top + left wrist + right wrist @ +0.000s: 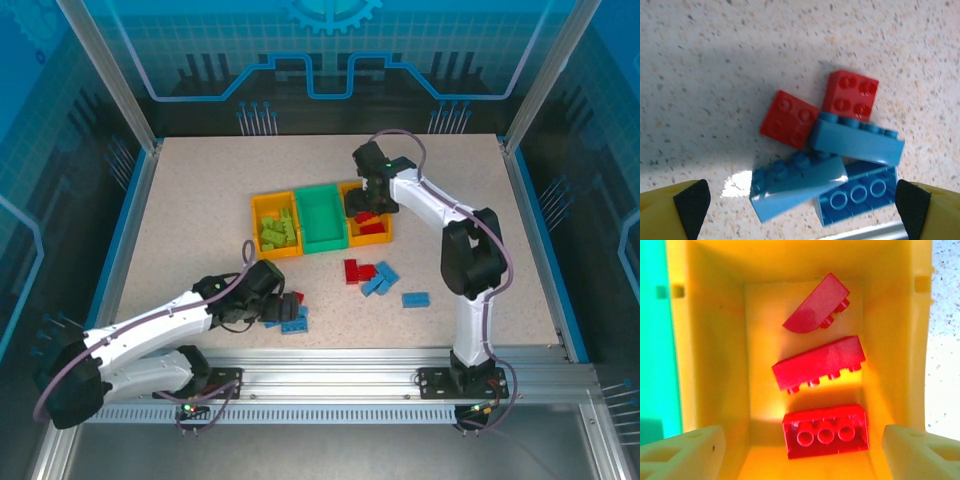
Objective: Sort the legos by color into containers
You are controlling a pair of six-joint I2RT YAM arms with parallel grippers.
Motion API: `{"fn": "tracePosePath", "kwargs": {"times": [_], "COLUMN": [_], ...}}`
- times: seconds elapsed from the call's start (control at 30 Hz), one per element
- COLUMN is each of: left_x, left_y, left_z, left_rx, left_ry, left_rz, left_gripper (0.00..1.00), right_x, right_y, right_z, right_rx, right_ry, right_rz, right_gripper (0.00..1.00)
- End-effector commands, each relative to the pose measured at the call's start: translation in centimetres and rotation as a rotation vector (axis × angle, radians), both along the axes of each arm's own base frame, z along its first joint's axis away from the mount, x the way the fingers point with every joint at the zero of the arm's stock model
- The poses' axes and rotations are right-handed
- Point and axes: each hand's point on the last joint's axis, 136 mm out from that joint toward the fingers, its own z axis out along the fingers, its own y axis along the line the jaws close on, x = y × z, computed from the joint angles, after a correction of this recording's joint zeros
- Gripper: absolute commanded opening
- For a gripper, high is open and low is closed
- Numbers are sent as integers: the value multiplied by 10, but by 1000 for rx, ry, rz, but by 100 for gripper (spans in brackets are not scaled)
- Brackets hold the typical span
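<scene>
Next, my left gripper moves down and sideways onto the upside-down blue lego (295,326) (858,195) by the metal bar, as the lego lies off-centre below my open fingers.
The containers stand in a row mid-table: a left orange bin (258,212) with lime green legos (277,233), an empty green bin (320,218), and a right orange bin (383,237) with red legos (369,226). My right gripper (362,203) hangs open over the right orange bin (710,340). Three red bricks (819,363) lie inside, the nearest upside down (826,432) between my fingers (685,455) and apart from both. My left gripper (284,305) is open above a cluster of two red bricks (790,119) and three blue bricks (797,182).
Loose on the table right of centre lie red legos (356,271), a few blue ones (380,278) and a single blue brick (415,299). A metal rail (350,360) runs along the near table edge. Glass walls enclose the table.
</scene>
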Motion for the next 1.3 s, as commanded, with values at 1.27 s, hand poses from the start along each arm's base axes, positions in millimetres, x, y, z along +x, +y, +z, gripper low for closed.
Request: {"fn": "tracePosePath", "kwargs": {"times": [1.27], "left_x": [-12], "left_y": [-53], "left_z": [-59], "left_rx": [224], "left_ry": [100], "left_rz": [233], "left_gripper": [76], "right_x": [-65], "right_y": [-96], "right_z": [23], "right_rx": [127], "right_ry": [-75], "right_rz": [-165], "right_gripper": [88]}}
